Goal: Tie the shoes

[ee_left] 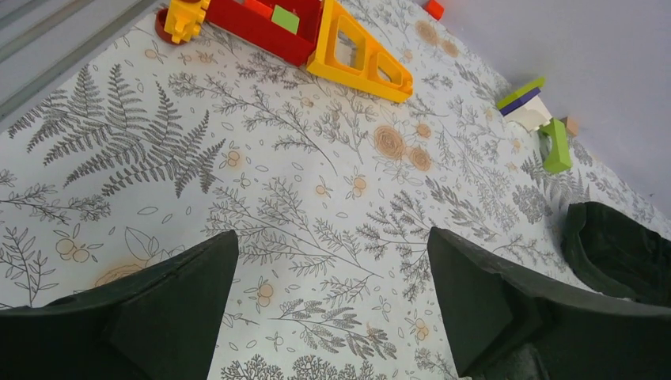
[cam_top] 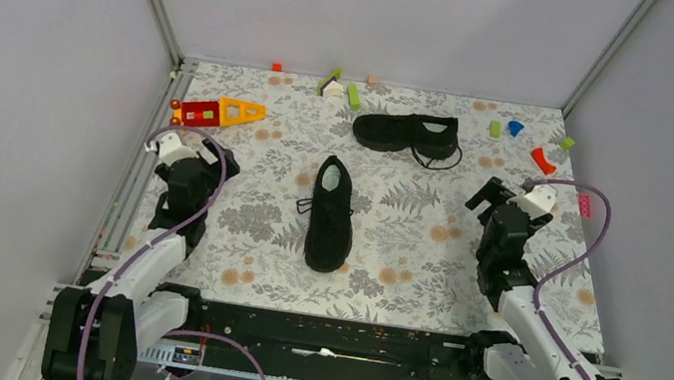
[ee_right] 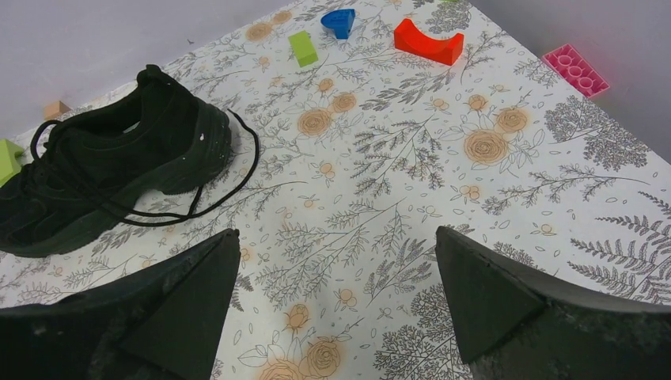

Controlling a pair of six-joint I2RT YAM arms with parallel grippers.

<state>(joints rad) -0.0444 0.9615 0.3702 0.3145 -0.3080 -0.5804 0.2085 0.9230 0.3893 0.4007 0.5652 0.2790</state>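
I should reach next for the back shoe's heel (cam_top: 449, 139) (ee_right: 204, 136), the shoe's nearest end, then lower and close. It is farther out than my right gripper and to its left in the top view.
Two black sneakers lie on the flowered table cloth. One shoe (cam_top: 332, 212) lies mid-table, toe toward me, its laces in a small bunch at its left side. The other shoe (cam_top: 406, 132) sits upright at the back, loose laces trailing right; it also shows in the right wrist view (ee_right: 103, 166), and its edge in the left wrist view (ee_left: 621, 249). My left gripper (cam_top: 214, 154) is open and empty, left of the middle shoe. My right gripper (cam_top: 487, 196) is open and empty, right of both shoes.
A red and yellow toy (cam_top: 217, 112) lies at the back left. Small blocks are scattered along the back edge: green (cam_top: 354, 97), blue (cam_top: 516, 128), red (cam_top: 542, 160), pink (cam_top: 591, 201). Grey walls close three sides.
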